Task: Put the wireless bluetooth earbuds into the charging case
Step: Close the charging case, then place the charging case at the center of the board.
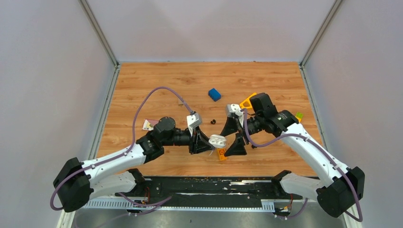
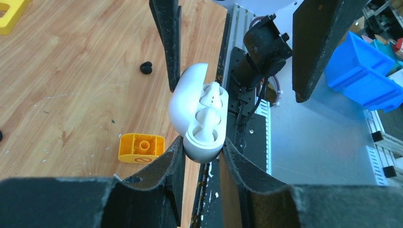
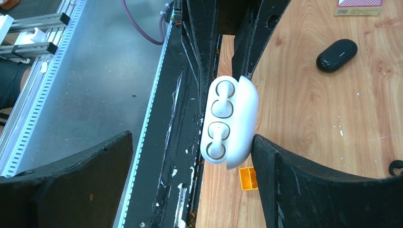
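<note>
My left gripper will next lower to the left in the top view and release the case on the tabletop beside the orange block, as both hollows of the case look filled.
My left gripper (image 1: 208, 143) is shut on the charging case (image 1: 217, 140), a white oval case held off the table with its lid open. In the left wrist view the case (image 2: 198, 111) sits between my fingertips (image 2: 177, 147), its two wells showing white moulded shapes. Two white earbuds sit in them. A tiny black piece (image 1: 213, 121) lies on the wood behind the case; it also shows in the left wrist view (image 2: 146, 67). My right gripper (image 1: 233, 137) is wide open around the case (image 3: 230, 121), one finger (image 3: 266, 156) next to the lid.
An orange block (image 1: 221, 153) lies on the table under the case. A blue block (image 1: 214, 94) and a yellow piece (image 1: 247, 101) lie further back. A black oval case (image 3: 336, 54) and a pink card (image 1: 149, 124) lie to the left. The table's black front rail (image 1: 209, 185) is close.
</note>
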Available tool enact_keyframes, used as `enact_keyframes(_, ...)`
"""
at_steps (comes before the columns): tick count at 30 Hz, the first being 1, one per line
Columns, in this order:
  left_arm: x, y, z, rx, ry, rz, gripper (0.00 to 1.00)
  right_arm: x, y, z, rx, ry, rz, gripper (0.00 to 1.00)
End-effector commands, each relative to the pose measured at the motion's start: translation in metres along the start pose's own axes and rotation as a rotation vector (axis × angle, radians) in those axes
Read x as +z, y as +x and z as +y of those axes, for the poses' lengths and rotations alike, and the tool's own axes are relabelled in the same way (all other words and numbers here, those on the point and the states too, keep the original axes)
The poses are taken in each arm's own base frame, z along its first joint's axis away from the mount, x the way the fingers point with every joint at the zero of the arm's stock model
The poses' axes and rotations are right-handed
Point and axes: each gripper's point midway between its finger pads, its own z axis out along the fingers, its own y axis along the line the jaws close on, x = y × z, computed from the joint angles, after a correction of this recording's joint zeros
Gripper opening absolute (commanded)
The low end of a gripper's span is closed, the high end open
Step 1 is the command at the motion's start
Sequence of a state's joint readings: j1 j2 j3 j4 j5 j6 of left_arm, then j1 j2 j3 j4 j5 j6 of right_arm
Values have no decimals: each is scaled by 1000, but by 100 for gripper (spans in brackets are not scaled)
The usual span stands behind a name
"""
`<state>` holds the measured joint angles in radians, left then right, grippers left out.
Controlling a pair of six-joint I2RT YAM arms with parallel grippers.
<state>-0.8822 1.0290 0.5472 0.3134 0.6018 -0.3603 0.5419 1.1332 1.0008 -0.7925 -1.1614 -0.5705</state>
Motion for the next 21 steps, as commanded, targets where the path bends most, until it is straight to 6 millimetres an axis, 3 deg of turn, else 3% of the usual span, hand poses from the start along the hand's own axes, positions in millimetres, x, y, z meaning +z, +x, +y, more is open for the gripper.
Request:
enact_keyframes(1,4,-26,-1,21,-10,-56,0,-4,-16,16,-77,-35,-44,94)
enact_keyframes(10,4,-16,5,-20,-45,-14,0,-25,-23,16,-165,82,33,92)
enact_keyframes(13,-2,-14,2,-37,-51,-15,0,-40,-21,-10,-133,236,56,92)
enact_keyframes(17,-15,-9,13,-103,-170,-5,0,-57,-13,-45,60,341,-45,92)
enact_keyframes(21,-38,3,38,-193,-391,0,1,-63,7,-54,177,341,-136,91)
